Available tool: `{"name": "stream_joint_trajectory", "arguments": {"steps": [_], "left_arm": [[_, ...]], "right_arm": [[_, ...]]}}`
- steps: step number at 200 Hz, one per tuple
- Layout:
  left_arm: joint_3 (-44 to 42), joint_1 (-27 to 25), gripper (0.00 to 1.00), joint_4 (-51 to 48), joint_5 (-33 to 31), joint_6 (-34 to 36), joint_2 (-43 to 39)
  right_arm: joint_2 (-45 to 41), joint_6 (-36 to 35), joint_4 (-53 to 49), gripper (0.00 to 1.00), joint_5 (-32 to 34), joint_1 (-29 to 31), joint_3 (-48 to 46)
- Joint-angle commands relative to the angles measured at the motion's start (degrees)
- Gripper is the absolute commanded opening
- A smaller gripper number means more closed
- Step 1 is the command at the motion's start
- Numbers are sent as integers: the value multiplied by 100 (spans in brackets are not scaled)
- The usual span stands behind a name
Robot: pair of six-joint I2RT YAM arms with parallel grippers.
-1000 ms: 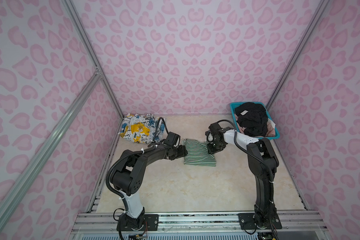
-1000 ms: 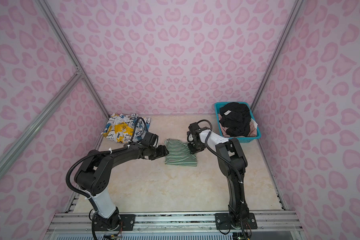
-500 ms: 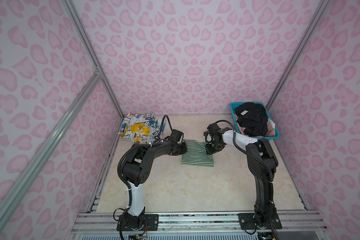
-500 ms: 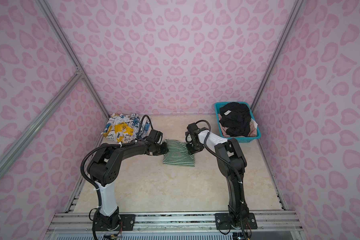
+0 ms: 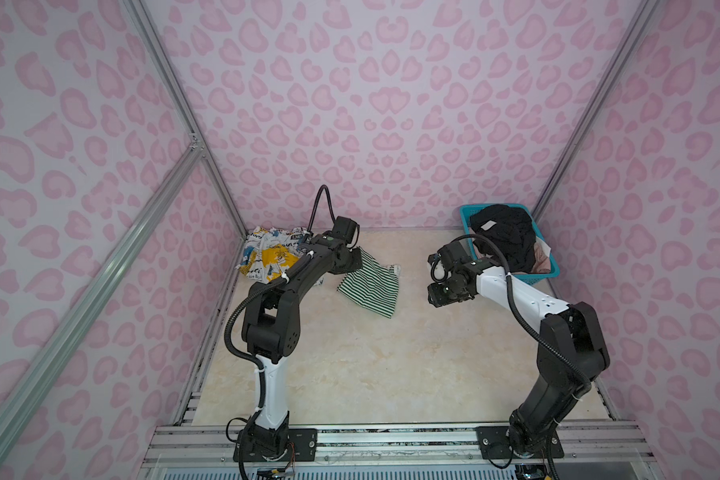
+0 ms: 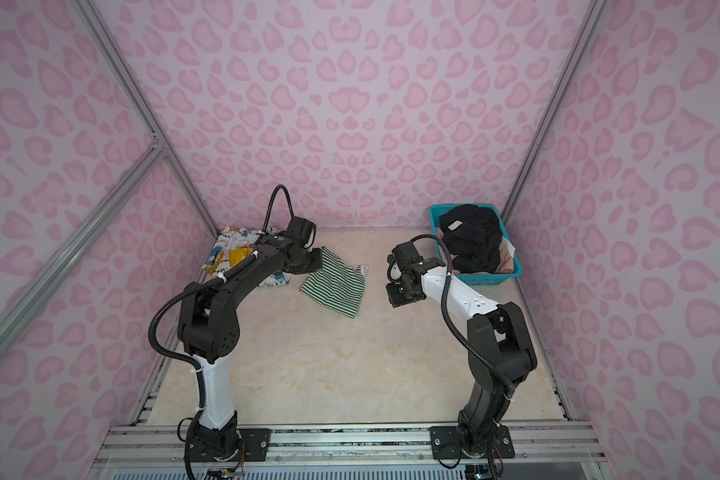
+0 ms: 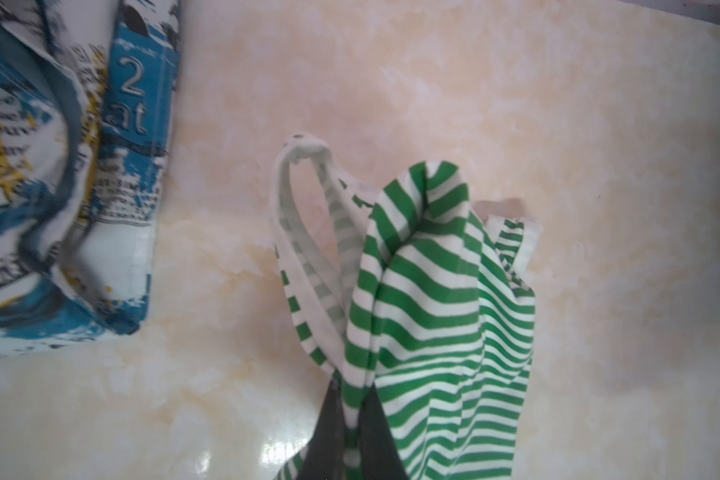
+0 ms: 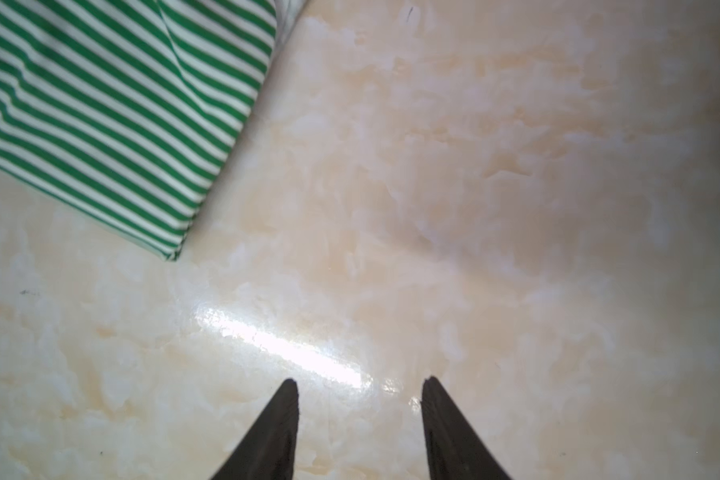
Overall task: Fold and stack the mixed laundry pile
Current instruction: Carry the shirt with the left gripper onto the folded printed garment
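I will lift the striped top, swing over the white printed garment and let go of the edge, because that garment lies between my left gripper and the nearer side wall.
The green-and-white striped top lies mid-table, one edge raised off the surface. My left gripper is shut on that raised edge, and cloth hangs from the fingers. A white garment with blue and yellow print lies at the far left, close beside the left arm. My right gripper hangs open and empty over bare table, to the right of the striped top. A black garment and a pale pink one lie in the basket.
The teal mesh basket stands in the far right corner, just behind the right wrist. Pink patterned walls close in the left, back and right sides. The marble tabletop runs to a metal rail at the front.
My left gripper has shut on the striped top's edge and lifted it toward the far left. The top has pulled away from my right gripper, which now stands apart from it.
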Motion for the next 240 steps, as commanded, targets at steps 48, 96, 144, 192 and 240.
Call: {"name": "stream_joint_trajectory", "arguments": {"steps": [48,96,144,192,240], "left_arm": [[4434,499,3,-2658,-1436,1607,1925],[4540,1265,3,-2208,-2345,2167,1803],[4337,2050,2,-1542,-2577,2618,2222],[4328,2518,35,-1031,-2387,2261,2515],[4029,2587,98,-1024,-2440,1521,2034]], "right_arm": [[-547,211,194,49,-184,-12,-632],[-941,169,151,50,-172,-11,-851],[-1031,171,181,50,-314,-18,-878],[-1155,74,67,50,-302,-14,-875],[-1509,-47,191,50,-101,-18,-1008]]}}
